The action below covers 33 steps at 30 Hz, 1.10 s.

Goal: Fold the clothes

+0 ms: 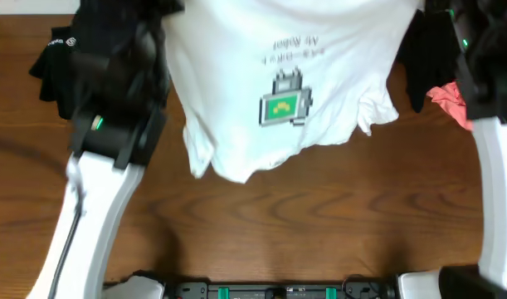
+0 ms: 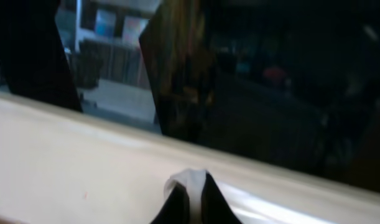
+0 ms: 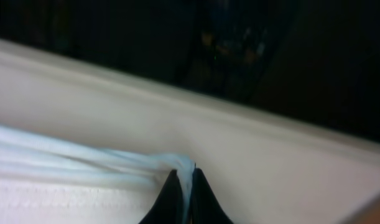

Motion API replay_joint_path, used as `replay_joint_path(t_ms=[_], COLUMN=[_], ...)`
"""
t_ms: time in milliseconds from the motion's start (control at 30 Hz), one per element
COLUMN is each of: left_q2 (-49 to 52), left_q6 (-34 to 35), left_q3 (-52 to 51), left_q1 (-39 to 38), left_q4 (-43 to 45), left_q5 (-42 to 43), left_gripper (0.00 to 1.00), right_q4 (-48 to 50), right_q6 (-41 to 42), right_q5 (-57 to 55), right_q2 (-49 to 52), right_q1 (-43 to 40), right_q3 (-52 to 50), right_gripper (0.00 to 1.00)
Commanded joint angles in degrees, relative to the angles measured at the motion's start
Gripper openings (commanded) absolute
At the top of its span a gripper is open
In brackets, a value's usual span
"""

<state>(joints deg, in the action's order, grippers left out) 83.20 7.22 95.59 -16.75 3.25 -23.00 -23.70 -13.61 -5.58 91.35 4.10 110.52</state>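
Next, my left gripper moves down toward the table and will lose the pinch of white T-shirt cloth while its fingers are still shut, and my right gripper will keep holding the shirt's bunched edge.
The white T-shirt (image 1: 278,75) with a green-and-black blocky print (image 1: 285,105) hangs stretched between my two arms above the table, its sleeves and lower part draping toward the wood. In the left wrist view my left gripper (image 2: 193,186) is shut on a pinch of white T-shirt cloth (image 2: 84,168). In the right wrist view my right gripper (image 3: 185,180) is shut on a bunched white edge of the same shirt (image 3: 84,162). Both sets of fingertips are hidden from the overhead view, past the top edge.
A black garment (image 1: 70,50) lies at the far left of the wooden table (image 1: 303,232). Black cloth (image 1: 427,58) and a pink piece (image 1: 450,100) lie at the far right. The white arm links run down both sides (image 1: 95,208) (image 1: 498,191).
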Motion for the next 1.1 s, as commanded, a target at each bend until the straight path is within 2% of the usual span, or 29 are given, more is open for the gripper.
replay_joint_path(t_ms=[0, 133, 233, 400, 500, 600, 733, 900, 1067], left_q2=[3.2, 4.5, 4.3, 3.8, 3.8, 3.8, 5.4, 9.9, 17.3], left_q6=[-0.3, 0.8, 0.7, 1.5, 6.8, 9.6, 10.0, 12.2, 12.2], left_q3=[1.3, 1.3, 1.3, 1.3, 1.3, 1.3, 0.8, 0.2, 0.2], left_q1=[4.3, 4.5, 4.5, 4.5, 4.5, 4.5, 4.5, 4.5, 4.4], left_q4=[6.4, 11.6, 11.4, -4.6, -18.6, -28.0, -34.4, -37.1, -35.0], left_q5=[-4.5, -4.5, -4.4, -4.4, -3.4, 6.3, 21.0, 34.8, 51.9], left_gripper=[0.06, 0.06, 0.06, 0.06, 0.06, 0.06, 0.06, 0.06, 0.07], right_q4=[5.6, 12.3, 11.8, -0.9, -9.5, -12.1, -12.7, -12.7, -13.2], right_q6=[-3.2, -3.2, -3.1, -0.4, 1.7, 2.9, 3.9, 3.9, 4.0], right_q5=[-7.0, -6.6, -5.5, -4.9, 0.1, 4.7, 7.4, 7.6, 10.7], right_q2=[1.7, 2.4, 2.4, 2.6, 3.5, 4.5, 4.8, 4.1, 2.0], right_q1=[-4.8, -6.0, -7.1, -7.6, -7.5, -7.5, -6.7, -5.3, -3.5], right_q3=[0.5, 0.5, 0.5, 0.4, 0.4, 0.4, 0.4, 0.5, 0.5], right_gripper=[0.01, 0.01, 0.01, 0.01, 0.01, 0.01, 0.01, 0.01, 0.01])
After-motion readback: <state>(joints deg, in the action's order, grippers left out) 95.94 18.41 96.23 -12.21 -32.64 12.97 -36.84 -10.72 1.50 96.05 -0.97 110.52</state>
